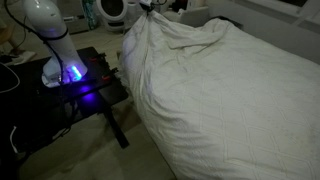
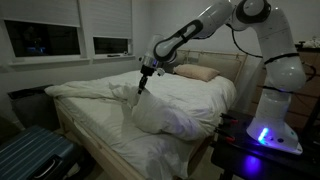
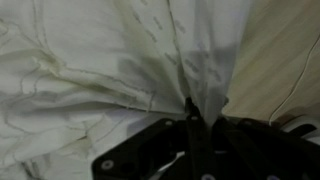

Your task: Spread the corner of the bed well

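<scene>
The duvet corner, still short of the bed's foot edge (image 2: 100, 137), goes toward it next and leaves my gripper there, since the bed's foot edge lies on my gripper's suitcase side.
The bed (image 2: 70, 135) is wide, with a white quilted cover (image 1: 250, 100). My gripper (image 2: 142, 82) hangs by its edge at the foot end, shut on the corner (image 2: 139, 96) of the puffy white duvet and holding it lifted in a peak. In an exterior view the raised corner (image 1: 148, 22) rises to the gripper (image 1: 148, 8) at the top edge. In the wrist view the pinched duvet cloth (image 3: 195, 70) fans out from between the black fingers (image 3: 190, 112), which press together on it.
The arm's base (image 2: 270, 135) glows blue on a small black table (image 1: 95, 85) beside the bed. A pillow (image 2: 197, 72) lies at the headboard. A dark suitcase (image 2: 30, 160) stands at the bed's foot. Cables lie on the floor (image 1: 15, 75).
</scene>
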Motion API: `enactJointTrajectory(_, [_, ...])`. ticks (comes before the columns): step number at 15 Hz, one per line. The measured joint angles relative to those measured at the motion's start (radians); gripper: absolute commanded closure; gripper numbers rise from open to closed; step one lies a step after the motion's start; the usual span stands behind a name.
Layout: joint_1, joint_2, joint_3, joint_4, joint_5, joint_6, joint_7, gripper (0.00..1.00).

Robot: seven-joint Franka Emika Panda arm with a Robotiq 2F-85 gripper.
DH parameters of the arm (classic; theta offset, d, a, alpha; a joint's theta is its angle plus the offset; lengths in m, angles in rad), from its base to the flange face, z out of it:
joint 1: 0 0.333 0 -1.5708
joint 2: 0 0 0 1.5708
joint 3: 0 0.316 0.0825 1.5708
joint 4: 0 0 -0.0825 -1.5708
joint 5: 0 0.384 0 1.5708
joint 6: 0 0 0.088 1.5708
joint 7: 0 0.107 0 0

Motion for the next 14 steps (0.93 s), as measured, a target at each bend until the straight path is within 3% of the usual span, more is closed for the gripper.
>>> enactJointTrajectory(7, [0.084,0.004,0.032,0.053,0.001,-0.229,-0.195,0.99])
enactJointTrajectory(14, [0.179,0.028,0.044,0.07,-0.05,-0.357,-0.368,0.99])
